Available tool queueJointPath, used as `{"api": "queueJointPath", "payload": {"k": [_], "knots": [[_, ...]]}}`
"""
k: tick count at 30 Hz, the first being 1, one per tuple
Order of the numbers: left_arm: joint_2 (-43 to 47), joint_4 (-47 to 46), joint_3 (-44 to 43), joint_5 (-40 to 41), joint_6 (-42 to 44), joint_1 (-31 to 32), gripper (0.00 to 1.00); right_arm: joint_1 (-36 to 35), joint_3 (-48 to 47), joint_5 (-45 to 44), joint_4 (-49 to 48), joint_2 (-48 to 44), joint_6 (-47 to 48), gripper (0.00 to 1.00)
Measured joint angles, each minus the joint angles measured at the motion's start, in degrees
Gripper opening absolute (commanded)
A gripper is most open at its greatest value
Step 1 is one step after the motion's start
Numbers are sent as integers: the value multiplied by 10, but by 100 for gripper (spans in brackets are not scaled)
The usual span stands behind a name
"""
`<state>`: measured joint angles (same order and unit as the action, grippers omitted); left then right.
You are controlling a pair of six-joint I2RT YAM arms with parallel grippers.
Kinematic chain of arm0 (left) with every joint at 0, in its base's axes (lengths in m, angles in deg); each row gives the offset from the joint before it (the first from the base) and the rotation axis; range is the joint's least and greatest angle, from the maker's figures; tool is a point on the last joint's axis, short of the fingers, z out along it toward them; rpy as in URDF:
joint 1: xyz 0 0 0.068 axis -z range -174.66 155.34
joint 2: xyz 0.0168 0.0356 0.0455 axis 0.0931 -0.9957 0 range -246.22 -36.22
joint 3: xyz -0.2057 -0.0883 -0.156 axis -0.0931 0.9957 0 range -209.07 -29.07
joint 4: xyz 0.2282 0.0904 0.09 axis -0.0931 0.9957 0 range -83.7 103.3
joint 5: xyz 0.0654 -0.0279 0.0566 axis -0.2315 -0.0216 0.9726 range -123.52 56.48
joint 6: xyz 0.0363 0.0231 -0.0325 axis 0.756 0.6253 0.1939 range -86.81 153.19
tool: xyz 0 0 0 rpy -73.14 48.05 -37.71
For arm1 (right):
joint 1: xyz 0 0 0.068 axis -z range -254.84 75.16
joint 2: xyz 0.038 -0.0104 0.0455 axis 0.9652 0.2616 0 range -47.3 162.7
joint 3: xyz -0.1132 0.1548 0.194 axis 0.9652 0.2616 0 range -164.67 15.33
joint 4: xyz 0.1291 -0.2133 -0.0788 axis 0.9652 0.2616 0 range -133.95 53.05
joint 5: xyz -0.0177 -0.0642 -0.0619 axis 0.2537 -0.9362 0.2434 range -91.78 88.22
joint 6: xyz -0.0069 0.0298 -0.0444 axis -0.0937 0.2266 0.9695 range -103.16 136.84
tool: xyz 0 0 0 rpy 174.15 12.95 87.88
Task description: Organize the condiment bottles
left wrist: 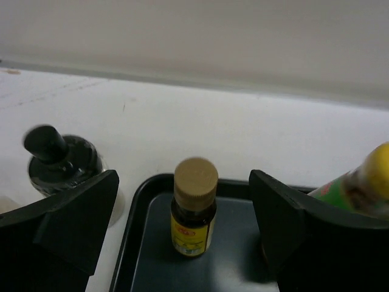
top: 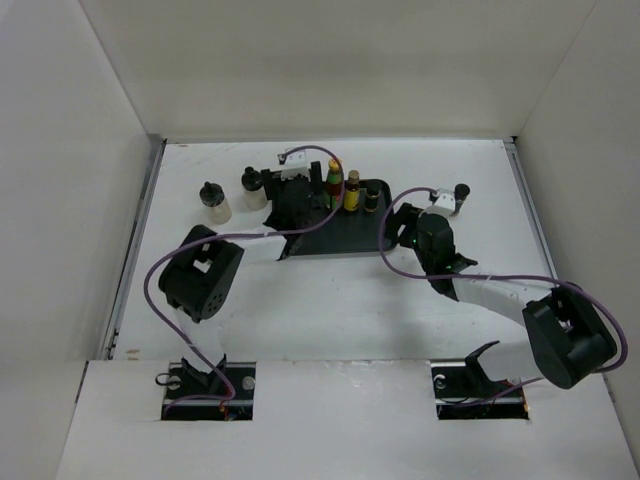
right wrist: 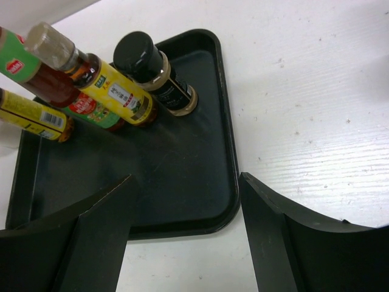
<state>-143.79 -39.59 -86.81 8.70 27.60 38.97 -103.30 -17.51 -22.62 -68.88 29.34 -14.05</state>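
Note:
I will next lift my left gripper off the slim bottle, move across and lower it around the squat bottle's black cap, as that bottle, nearest the tray, is outside.
A slim dark bottle [left wrist: 194,207] with a yellow label and tan cap stands upright at the back left of the black tray [left wrist: 152,255]. My left gripper [left wrist: 184,185] is open around it, and both fingers are apart from the bottle. The red bottle with the green neck [top: 334,185], a yellow-labelled bottle [top: 352,192] and a dark black-capped bottle [top: 371,198] stand in a row at the back of the tray [top: 340,235]. Two squat whitish black-capped bottles [top: 214,203] [top: 253,188] stand on the table left of the tray. My right gripper [right wrist: 186,179] is open over the tray's near right corner [right wrist: 228,201], holding nothing.
A small dark-capped bottle [top: 461,191] stands on the table right of the tray, beside my right arm's wrist. White walls enclose the table on the left, back and right. Purple cables loop over both arms.

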Motion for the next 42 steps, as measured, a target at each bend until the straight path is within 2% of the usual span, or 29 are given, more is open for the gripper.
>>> {"api": "queueJointPath", "payload": {"k": [8,12,18,24,29,34,37,40,42], "knots": [[174,46,0,-1,-42,-6,88,0,0,3,0,7,0,75],[200,126,-9,-24,-115,-49,88,0,0,4,0,7,0,75],[136,303,-77,-95,-195,-126,88,0,0,4,0,7,0,76],[74,391,-118,-110,-216,-148,88,0,0,5,0,7,0,76],[24,416,-158,-110,-219,-158,84,0,0,5,0,8,0,76],[14,418,-161,-100,-219,-172,81,0,0,6,0,14,0,76],[9,418,-164,-97,-219,-178,75,0,0,6,0,19,0,76],[-2,418,-170,-97,-218,-182,75,0,0,6,0,21,0,76],[-6,422,-170,-96,-219,-183,80,0,0,6,0,21,0,76]]}}
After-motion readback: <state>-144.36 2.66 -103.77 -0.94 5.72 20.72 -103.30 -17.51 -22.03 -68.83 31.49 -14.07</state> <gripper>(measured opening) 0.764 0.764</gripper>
